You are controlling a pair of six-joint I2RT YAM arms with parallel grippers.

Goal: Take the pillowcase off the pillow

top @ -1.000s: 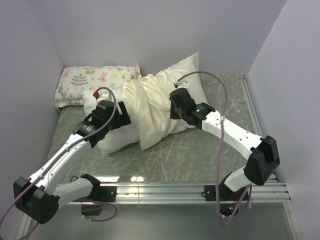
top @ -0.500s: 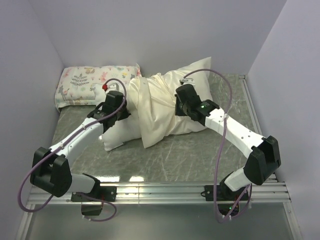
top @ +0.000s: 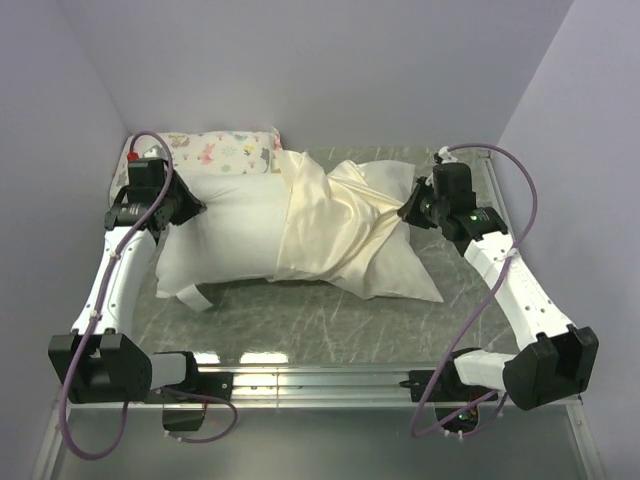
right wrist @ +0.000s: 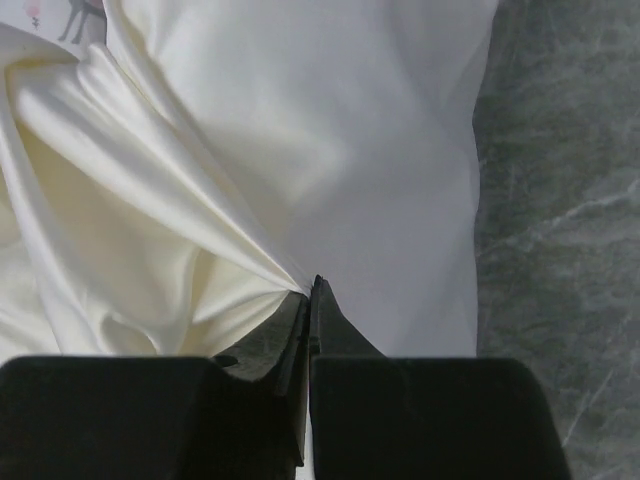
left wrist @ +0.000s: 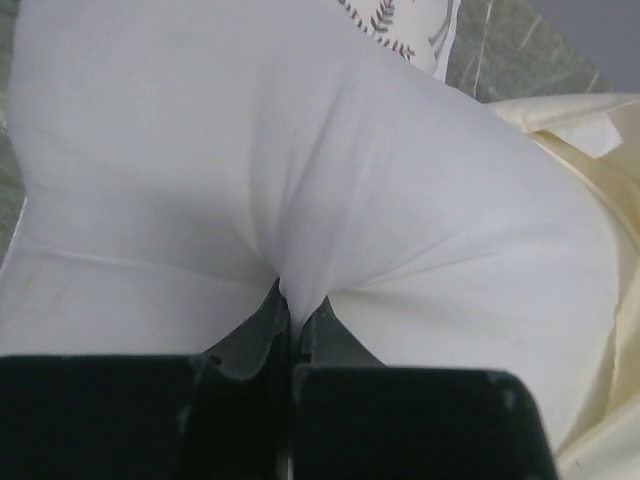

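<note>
The white pillow's bare end [top: 210,215] eases slightly back next in my left gripper, held against the pillowcase [top: 350,240] that my right gripper pulls taut. The pinched fabric then comes free.
The white pillow [top: 225,235] lies across the table with its left half bare. The cream pillowcase [top: 350,240] covers its right half, bunched in folds at the middle. My left gripper [top: 188,206] is shut on a pinch of the pillow's white fabric at its left end. The left wrist view shows that pinch between the closed fingertips [left wrist: 293,300], with the pillow [left wrist: 300,150] filling the frame. My right gripper [top: 407,212] is shut on a fold of the pillowcase [right wrist: 250,130] near its right end, the fabric pulled taut toward the gripper [right wrist: 310,290].
A small floral-print pillow [top: 220,150] lies at the back left against the wall, touching the white pillow. Purple walls close in the left, back and right. The marbled grey table [top: 330,320] shows in front; a metal rail runs along its near edge.
The left gripper went from open to shut on the pillow and pulled left. The right gripper pulled the pillowcase right. The arms moved apart and more white pillow is bare.
</note>
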